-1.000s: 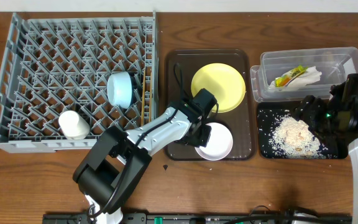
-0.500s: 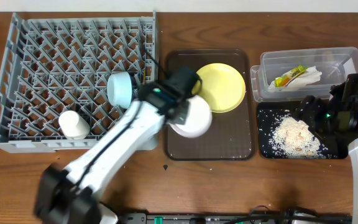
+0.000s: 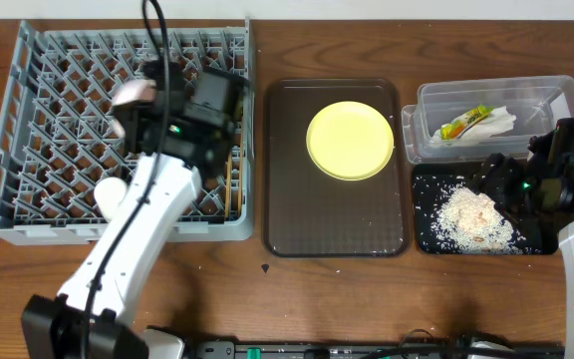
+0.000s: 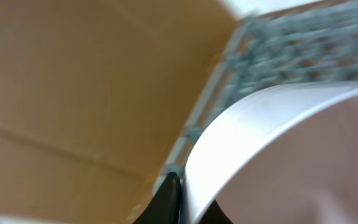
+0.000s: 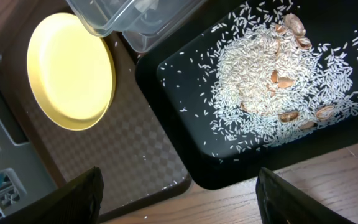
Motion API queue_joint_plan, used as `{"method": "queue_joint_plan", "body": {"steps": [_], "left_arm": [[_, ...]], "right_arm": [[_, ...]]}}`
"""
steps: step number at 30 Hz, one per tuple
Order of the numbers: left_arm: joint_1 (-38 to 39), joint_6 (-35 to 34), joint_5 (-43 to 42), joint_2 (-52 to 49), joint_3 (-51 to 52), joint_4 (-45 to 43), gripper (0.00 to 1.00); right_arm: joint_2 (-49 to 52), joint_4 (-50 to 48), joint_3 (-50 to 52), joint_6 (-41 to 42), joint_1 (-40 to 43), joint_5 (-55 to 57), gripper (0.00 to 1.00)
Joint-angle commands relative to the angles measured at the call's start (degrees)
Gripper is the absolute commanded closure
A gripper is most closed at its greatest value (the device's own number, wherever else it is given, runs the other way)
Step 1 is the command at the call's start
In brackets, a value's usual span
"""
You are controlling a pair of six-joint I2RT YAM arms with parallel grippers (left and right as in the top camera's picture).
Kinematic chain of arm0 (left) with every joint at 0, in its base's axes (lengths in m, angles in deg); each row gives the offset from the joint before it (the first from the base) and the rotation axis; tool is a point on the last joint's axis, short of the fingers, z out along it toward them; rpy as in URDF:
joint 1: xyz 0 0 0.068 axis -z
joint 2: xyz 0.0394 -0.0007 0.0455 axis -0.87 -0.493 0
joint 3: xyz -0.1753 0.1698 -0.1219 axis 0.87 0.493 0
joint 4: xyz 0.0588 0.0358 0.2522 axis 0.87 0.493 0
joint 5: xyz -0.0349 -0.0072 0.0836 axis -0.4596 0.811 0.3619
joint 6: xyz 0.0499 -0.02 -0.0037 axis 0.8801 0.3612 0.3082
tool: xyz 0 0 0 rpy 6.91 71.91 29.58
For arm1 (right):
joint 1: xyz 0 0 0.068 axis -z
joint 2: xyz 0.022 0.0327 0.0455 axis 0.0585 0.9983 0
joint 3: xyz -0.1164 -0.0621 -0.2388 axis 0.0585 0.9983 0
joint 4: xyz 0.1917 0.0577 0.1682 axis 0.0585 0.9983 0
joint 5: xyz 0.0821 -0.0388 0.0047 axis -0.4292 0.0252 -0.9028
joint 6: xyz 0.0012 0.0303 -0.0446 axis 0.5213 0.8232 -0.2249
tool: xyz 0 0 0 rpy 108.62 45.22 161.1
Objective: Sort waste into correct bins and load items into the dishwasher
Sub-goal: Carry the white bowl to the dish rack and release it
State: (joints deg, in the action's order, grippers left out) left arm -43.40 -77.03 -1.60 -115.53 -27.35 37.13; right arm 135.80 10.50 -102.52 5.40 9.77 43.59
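My left gripper next lowers the tilted pinkish-white bowl among the open rack wires outward of the white cup [image 3: 111, 194] and releases, as pegs lie below it.
My left gripper [image 3: 152, 112] is shut on the rim of the pinkish-white bowl [image 3: 131, 97] and holds it tilted above the grey dish rack [image 3: 28, 150]. In the left wrist view the bowl [image 4: 278, 124] fills the lower right of the frame, with the gripper [image 4: 188, 202] on its edge. The white cup [image 3: 111, 194] and the chopsticks [image 3: 232, 175] are in the rack. The light blue bowl is hidden under my left arm. The yellow plate [image 3: 350, 140] lies on the brown tray [image 3: 307, 224]. My right gripper [image 3: 499, 178] is open and empty above the black tray [image 3: 427, 234], which holds rice [image 3: 476, 214].
The clear tub [image 3: 551, 95] at the back right holds the napkin [image 3: 503, 120] and the wrapper [image 3: 464, 124]. The right wrist view shows the open gripper [image 5: 179, 199], rice [image 5: 272, 74], black tray [image 5: 185, 124], plate [image 5: 70, 71] and tub [image 5: 123, 18].
My left gripper lifted the pinkish-white bowl off the brown tray and carried it left over the dish rack. The right arm has not moved.
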Motion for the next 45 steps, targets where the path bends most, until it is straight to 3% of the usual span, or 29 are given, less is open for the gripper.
{"method": "queue_joint_plan", "body": {"steps": [1,14,19,32,36,39,41,43,45], "left_arm": [[-5.4,2.8,7.4,-3.1,-0.3,-0.4,0.93],[-12.0,2.9,7.8,-16.0,-0.3,-5.9,0.93],[-12.2,3.7,13.5,-20.5,-0.3,-8.9,0.93],[-10.8,3.7,12.3,-26.7,-0.4,-11.4,0.92],[-9.9,3.7,7.5,-26.4,-0.4,-11.5,0.91],[-9.2,3.7,5.3,-26.1,-0.4,-11.5,0.83],[-8.5,3.7,2.2,-25.2,-0.4,-11.5,0.67],[-7.2,3.7,-5.2,-22.4,-0.4,-11.3,0.53],[-6.2,3.7,-12.2,-19.6,-0.4,-11.0,0.5]], "right_arm": [[-0.2,0.0,0.1,-0.9,-0.1,-0.4,0.23],[-0.2,-0.1,0.1,-1.0,-0.1,-0.4,0.23],[-0.2,0.1,0.1,-1.4,-0.1,-0.4,0.23],[-0.2,0.0,0.1,-1.6,-0.1,-0.4,0.23],[-0.2,0.0,0.1,-1.6,-0.1,-0.4,0.23],[-0.2,0.0,0.1,-1.6,-0.1,-0.4,0.23],[-0.2,0.0,0.1,-1.6,-0.1,-0.4,0.22],[-0.2,0.0,0.1,-1.6,-0.1,-0.4,0.22],[-0.2,0.0,0.1,-1.6,-0.1,-0.4,0.22]]}}
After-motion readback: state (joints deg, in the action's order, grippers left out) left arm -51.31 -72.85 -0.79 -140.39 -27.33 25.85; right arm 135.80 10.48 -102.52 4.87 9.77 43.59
